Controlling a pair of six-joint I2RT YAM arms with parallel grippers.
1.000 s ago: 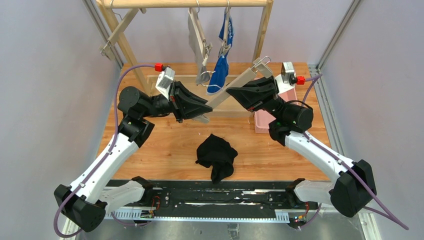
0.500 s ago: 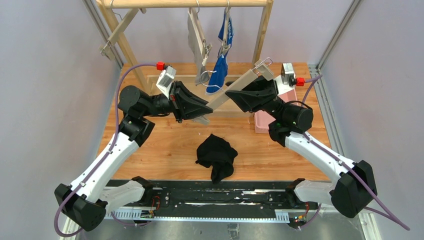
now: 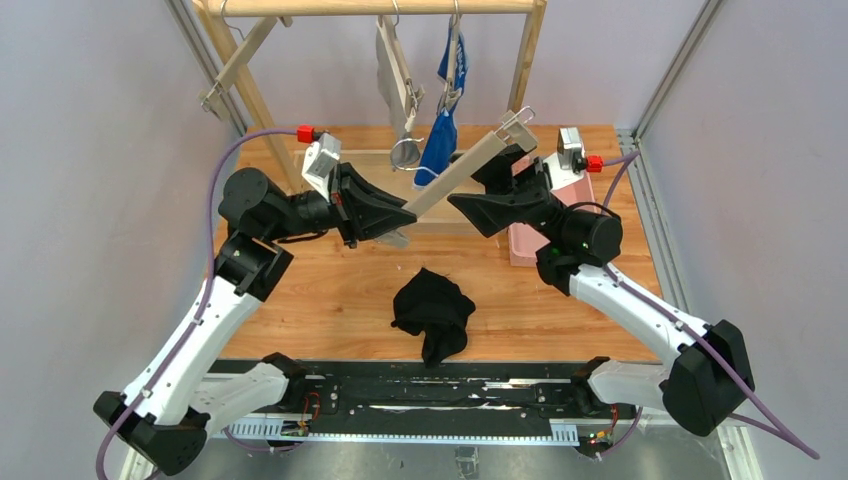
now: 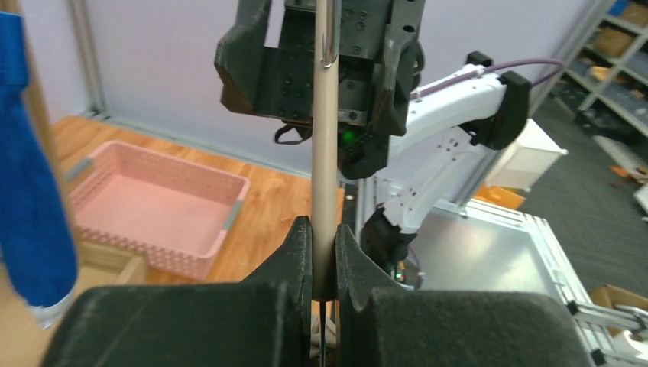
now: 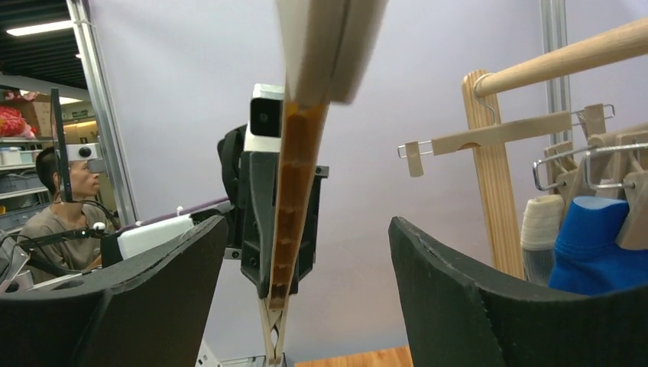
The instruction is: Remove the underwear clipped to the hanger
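Observation:
To lower onto the black underwear (image 3: pixel 432 312), my right gripper should first draw back from the hanger (image 3: pixel 465 168) and turn its fingers down.
My left gripper (image 3: pixel 405 215) is shut on the lower end of a beige clip hanger (image 3: pixel 465 168), which slants up to the right with no cloth on it. In the left wrist view the hanger bar (image 4: pixel 325 153) stands pinched between my left gripper (image 4: pixel 323 252) fingers. My right gripper (image 3: pixel 470 185) is open around the hanger's middle; the hanger (image 5: pixel 302 191) passes between the spread fingers of my right gripper (image 5: pixel 307 223) without touching them. Black underwear (image 3: pixel 432 312) lies crumpled on the table. Grey underwear (image 3: pixel 395 70) and blue underwear (image 3: pixel 440 140) hang clipped on hangers from the rail.
A wooden rack (image 3: pixel 370 7) spans the back, with an empty hanger (image 3: pixel 235 65) at its left. A pink basket (image 4: pixel 153 199) sits at the right behind my right arm. The rack's base frame (image 3: pixel 360 160) lies on the table behind the grippers.
My right gripper has opened and let go of the hanger. The left arm has drawn back slightly to the left, and the hanger's far end has risen.

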